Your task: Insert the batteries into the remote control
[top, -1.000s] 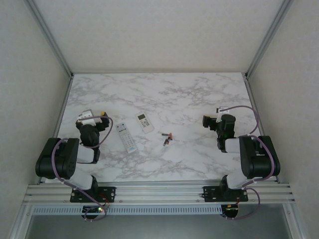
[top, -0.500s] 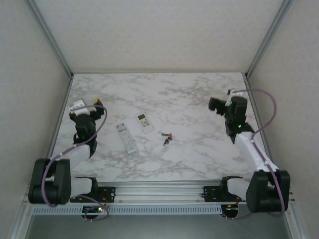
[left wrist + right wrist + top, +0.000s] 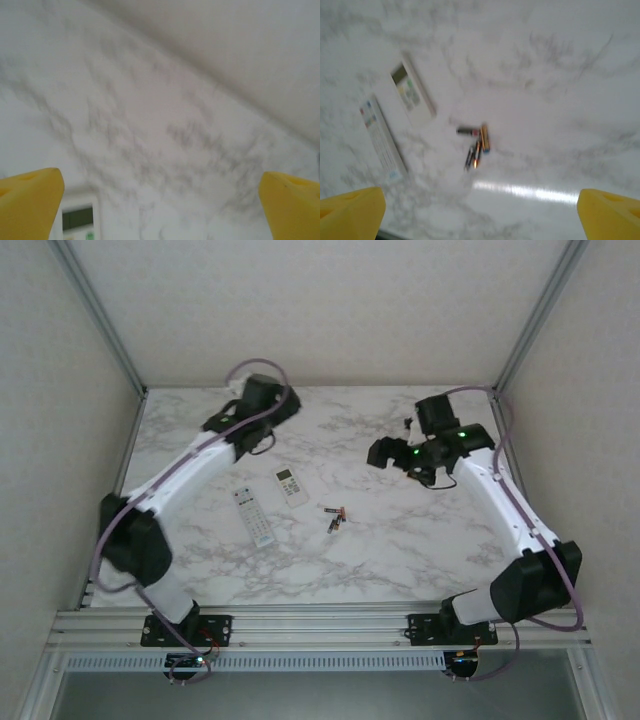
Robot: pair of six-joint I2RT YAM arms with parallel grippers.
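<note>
My left gripper needs to move back toward the base next and down onto the shorter remote with the display (image 3: 291, 486) (image 3: 77, 220), because my open, empty fingers hang beyond and above it.
Two white remote controls lie left of centre on the marble table: a long slim one (image 3: 254, 516) (image 3: 381, 142) and a shorter one with a display (image 3: 291, 486) (image 3: 410, 95) (image 3: 77, 220). The batteries (image 3: 334, 517) (image 3: 475, 142), several dark slim cylinders with reddish-orange ends, lie loose just right of the remotes. My left gripper (image 3: 240, 418) (image 3: 160, 210) hangs open over the far left of the table, beyond the shorter remote. My right gripper (image 3: 382, 453) (image 3: 480, 220) hangs open high above the table, to the right of and beyond the batteries. Neither holds anything.
Aluminium frame posts (image 3: 108, 330) and pale walls close in the table on the left, right and back. Both arm bases sit on the rail (image 3: 320, 625) at the near edge. A bright glare strip (image 3: 530, 192) lies on the marble near the batteries.
Both arms have unfolded from beside their bases and reached out high over the table, the left to the far left, the right toward the centre right. Both grippers stayed open.
</note>
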